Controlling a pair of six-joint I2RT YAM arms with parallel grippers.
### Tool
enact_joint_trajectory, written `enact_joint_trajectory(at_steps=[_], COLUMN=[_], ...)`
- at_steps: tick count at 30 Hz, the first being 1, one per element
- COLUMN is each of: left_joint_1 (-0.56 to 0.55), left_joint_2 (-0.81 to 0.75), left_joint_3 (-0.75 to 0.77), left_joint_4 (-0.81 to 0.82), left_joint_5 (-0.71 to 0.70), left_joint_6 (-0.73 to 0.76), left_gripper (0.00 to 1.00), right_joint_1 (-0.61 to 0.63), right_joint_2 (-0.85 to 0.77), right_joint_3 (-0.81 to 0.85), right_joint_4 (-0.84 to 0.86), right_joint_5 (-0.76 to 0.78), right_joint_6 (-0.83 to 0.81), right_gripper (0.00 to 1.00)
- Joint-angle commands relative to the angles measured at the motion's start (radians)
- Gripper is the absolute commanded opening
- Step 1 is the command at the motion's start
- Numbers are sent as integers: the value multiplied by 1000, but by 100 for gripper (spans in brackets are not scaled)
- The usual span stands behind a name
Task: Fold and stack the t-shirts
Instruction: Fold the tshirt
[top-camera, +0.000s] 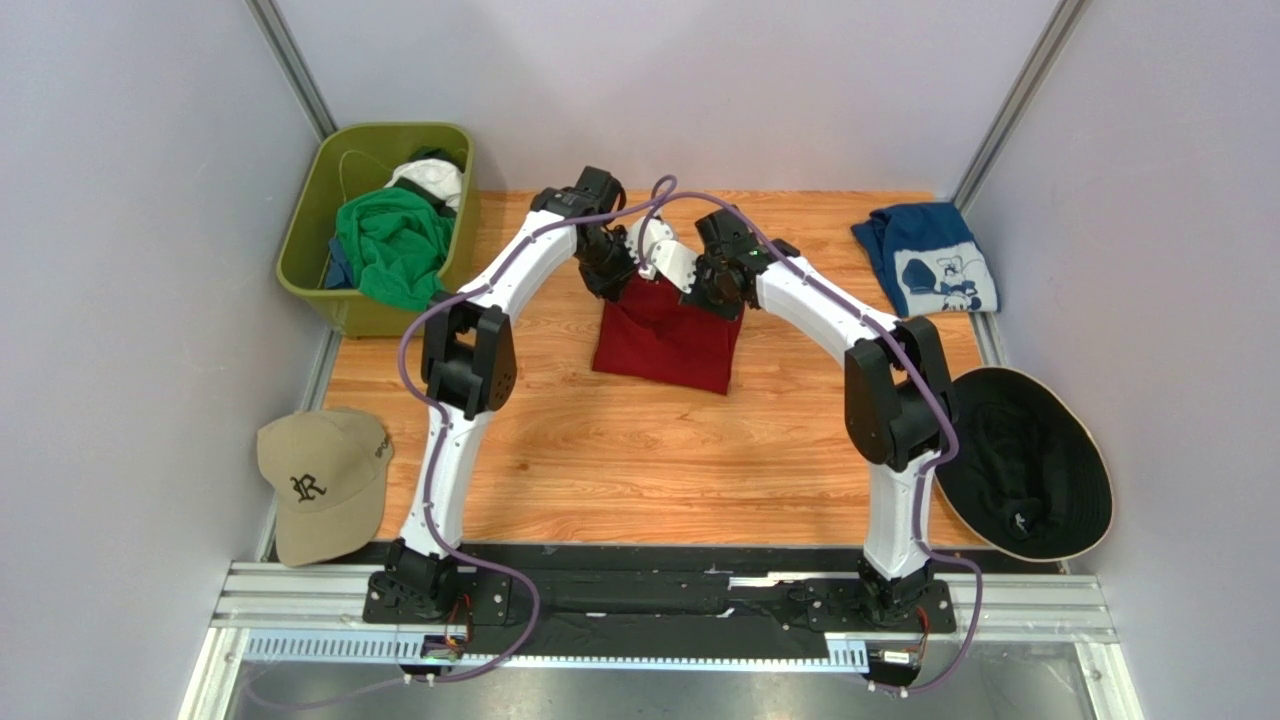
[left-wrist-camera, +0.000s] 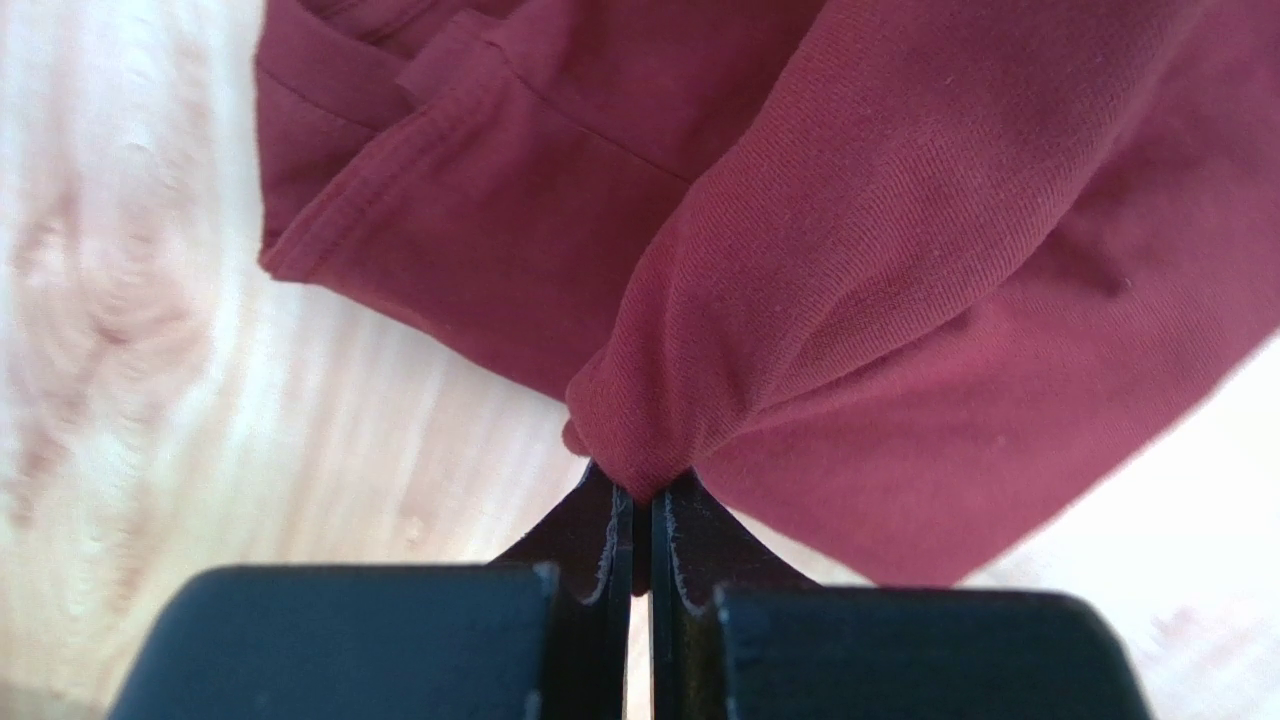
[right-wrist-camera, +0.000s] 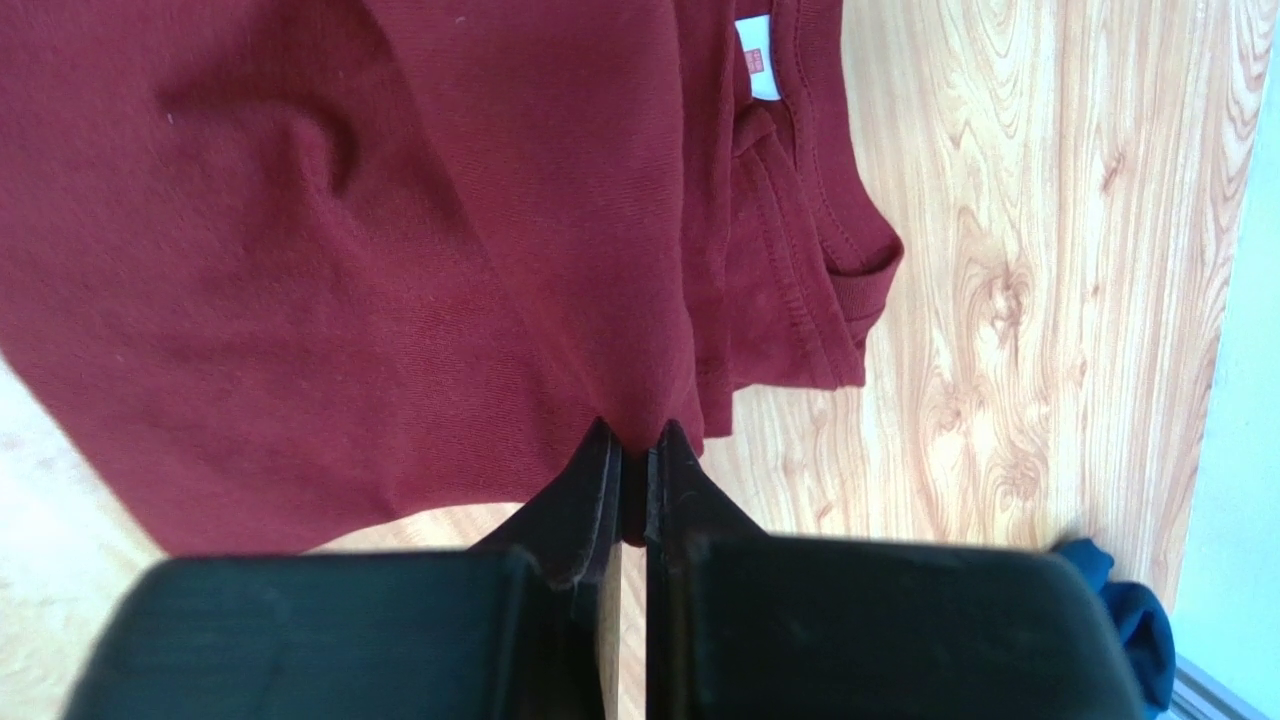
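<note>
The collar and white tag are still uncovered beyond the held edge, so I will gently move my right gripper outward toward the cloth beside the collar and let go.
The dark red t-shirt lies partly folded in the middle of the wooden table, its far edge lifted. My left gripper is shut on a bunched corner of the dark red t-shirt. My right gripper is shut on another edge of that red t-shirt, whose collar and white tag show beside it. In the top view both grippers, left and right, sit at the shirt's far edge. A navy-blue t-shirt with white print lies folded at the far right. A bright green t-shirt is bunched in the bin.
An olive-green bin stands at the far left with more cloth inside. A tan baseball cap lies at the near left edge. A black wide-brimmed hat lies at the near right. Grey walls enclose the table.
</note>
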Motion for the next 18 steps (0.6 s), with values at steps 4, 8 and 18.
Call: enact_joint_trajectory(at_steps=[4, 8, 18], left_joint_1=[-12, -12, -22], left_joint_2=[45, 60, 59], left_joint_3=[93, 104, 139], left_joint_4=[58, 84, 120], left_joint_5=[-12, -23, -34], left_joint_6=[59, 61, 62], left_gripper=[1, 5, 5], right_joint_1=[-54, -66, -99], right_joint_2=[77, 98, 100], right_joint_3=[104, 120, 137], right_joint_4=[35, 40, 47], right_joint_5=[8, 18, 31], right_joint_6=[-21, -31, -44], right_gripper=[0, 0, 0])
